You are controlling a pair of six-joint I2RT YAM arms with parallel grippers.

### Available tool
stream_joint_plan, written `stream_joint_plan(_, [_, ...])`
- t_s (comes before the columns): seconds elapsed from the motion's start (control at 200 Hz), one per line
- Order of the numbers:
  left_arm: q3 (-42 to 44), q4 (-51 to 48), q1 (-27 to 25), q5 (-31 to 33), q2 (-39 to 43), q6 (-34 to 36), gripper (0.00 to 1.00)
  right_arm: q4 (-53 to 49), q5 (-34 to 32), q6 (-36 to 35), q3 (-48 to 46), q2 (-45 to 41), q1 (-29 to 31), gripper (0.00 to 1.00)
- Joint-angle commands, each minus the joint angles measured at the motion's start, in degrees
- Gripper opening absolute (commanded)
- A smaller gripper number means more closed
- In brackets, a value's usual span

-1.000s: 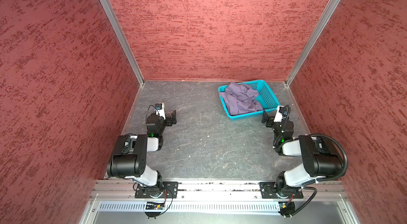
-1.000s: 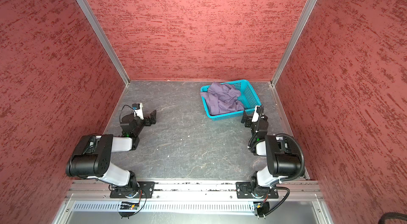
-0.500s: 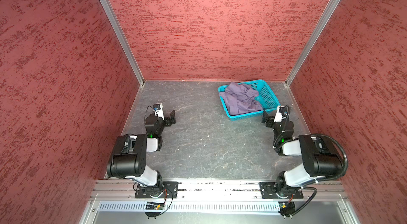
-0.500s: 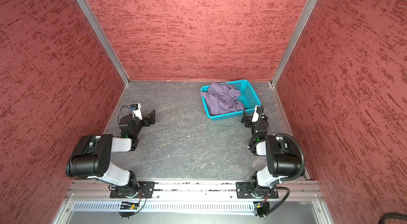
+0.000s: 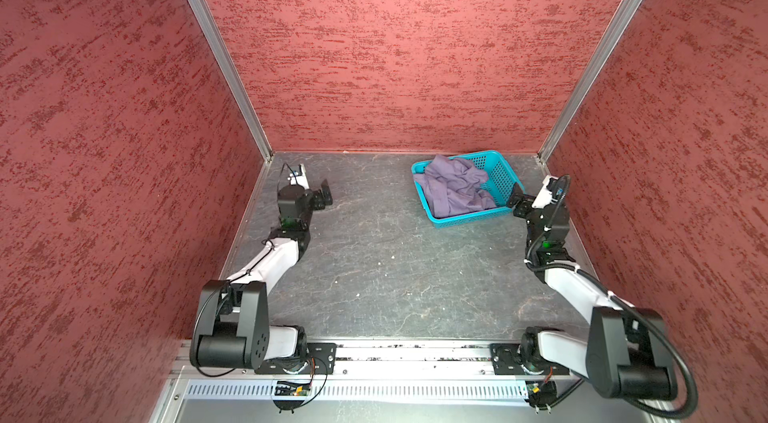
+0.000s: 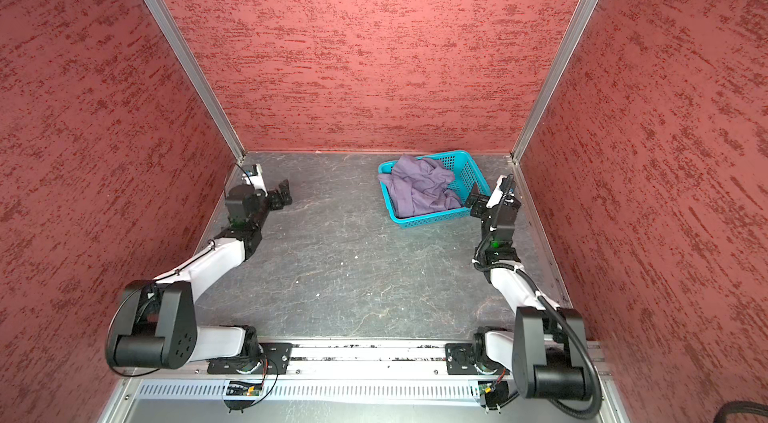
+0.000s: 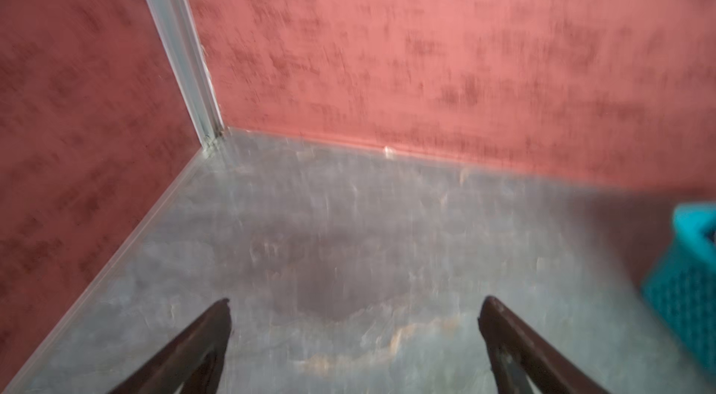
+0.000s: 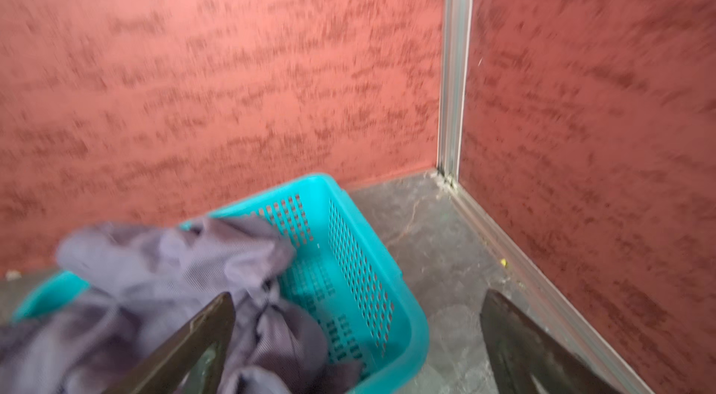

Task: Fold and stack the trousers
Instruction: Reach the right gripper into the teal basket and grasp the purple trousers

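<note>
My right gripper will next move across the basket's rim and lower onto the crumpled middle of the trousers, toward my left gripper, since they lie below it.
The muted-purple trousers (image 5: 455,188) (image 6: 419,188) lie crumpled in a teal perforated basket (image 5: 469,219) (image 6: 432,219) at the back right of the grey table. One bunch of cloth hangs over the basket's left rim. My right gripper (image 5: 521,200) (image 6: 478,198) is open beside the basket's near right corner. In the right wrist view the right gripper (image 8: 356,299) spans that corner of the basket (image 8: 387,283), with one finger over the trousers (image 8: 155,295) and nothing held. My left gripper (image 5: 322,198) (image 6: 282,196) (image 7: 354,303) is open over bare table at the back left.
Red textured walls close in the table on three sides, with metal corner posts (image 5: 544,150) at the back. The basket's edge (image 7: 685,287) shows at the side of the left wrist view. A metal rail (image 5: 395,362) carries both arm bases at the front.
Both grippers have moved toward the back wall, the right one closing in on the basket's near right corner. The trousers and basket have not moved.
</note>
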State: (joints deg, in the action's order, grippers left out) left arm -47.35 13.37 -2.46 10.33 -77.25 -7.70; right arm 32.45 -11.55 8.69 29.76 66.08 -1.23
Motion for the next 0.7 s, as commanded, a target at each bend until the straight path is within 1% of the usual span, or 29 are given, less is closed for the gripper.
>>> stream_joint_plan(0.0, [-12.8, -32.7, 0.1, 10.1, -1.0, -17.7, 0.99, -17.6, -8.8, 6.6, 2.5, -4.4, 1.8, 0.99])
stream_joint_plan(0.035, [-17.0, -38.5, 0.4, 9.4, -2.1, -20.4, 0.99, -22.0, -8.6, 7.2, 4.8, -4.7, 1.8, 0.99])
stream_joint_plan(0.09, [-20.9, -42.8, 0.5, 9.2, -3.3, -23.7, 0.99, -28.7, -8.6, 7.2, 9.0, -3.6, 1.9, 0.99])
stream_joint_plan(0.095, [-21.2, -43.2, 0.5, 9.1, -3.4, -24.1, 0.99, -30.6, -8.6, 7.2, 10.4, -2.9, 1.9, 0.99])
stream_joint_plan(0.12, [-22.1, -44.0, 0.8, 7.8, -3.7, -24.8, 0.99, -33.0, -8.3, 7.0, 12.2, -1.9, 2.1, 0.99])
stream_joint_plan(0.175, [-21.8, -40.4, 2.0, -2.4, -3.7, -23.8, 0.99, -37.5, -6.2, 5.2, 15.9, 1.2, 2.7, 0.99])
stream_joint_plan(0.22, [-21.1, -37.9, 3.2, -9.7, -3.9, -25.9, 0.99, -39.6, -4.5, 4.3, 18.8, 3.7, 3.5, 0.99])
stream_joint_plan(0.276, [-21.1, -36.5, 3.8, -15.0, -4.6, -28.4, 0.99, -41.0, -2.2, 3.9, 21.5, 6.8, 4.4, 0.99])
stream_joint_plan(0.316, [-21.8, -36.7, 3.7, -17.2, -5.3, -29.4, 1.00, -41.7, -1.0, 4.3, 23.4, 9.1, 5.1, 0.99])
stream_joint_plan(0.376, [-22.7, -36.9, 2.7, -18.8, -6.1, -29.4, 0.94, -42.0, 2.0, 5.0, 26.4, 12.9, 5.6, 0.99])
stream_joint_plan(0.441, [-23.5, -37.7, 1.5, -19.0, -6.4, -28.9, 0.94, -41.4, 5.0, 5.4, 29.2, 16.8, 5.7, 0.99])
stream_joint_plan(0.576, [-24.5, -39.7, 0.5, -20.3, -6.1, -27.7, 0.92, -41.7, 11.9, 5.2, 38.1, 28.3, 5.7, 0.99])
stream_joint_plan(0.631, [-24.2, -39.4, 0.5, -21.7, -5.8, -27.8, 0.91, -43.6, 14.7, 5.5, 43.0, 33.6, 5.7, 0.98])
stream_joint_plan(0.696, [-24.2, -38.7, 0.5, -23.3, -5.8, -28.1, 0.89, -46.5, 18.6, 6.2, 48.4, 39.8, 5.9, 0.99])
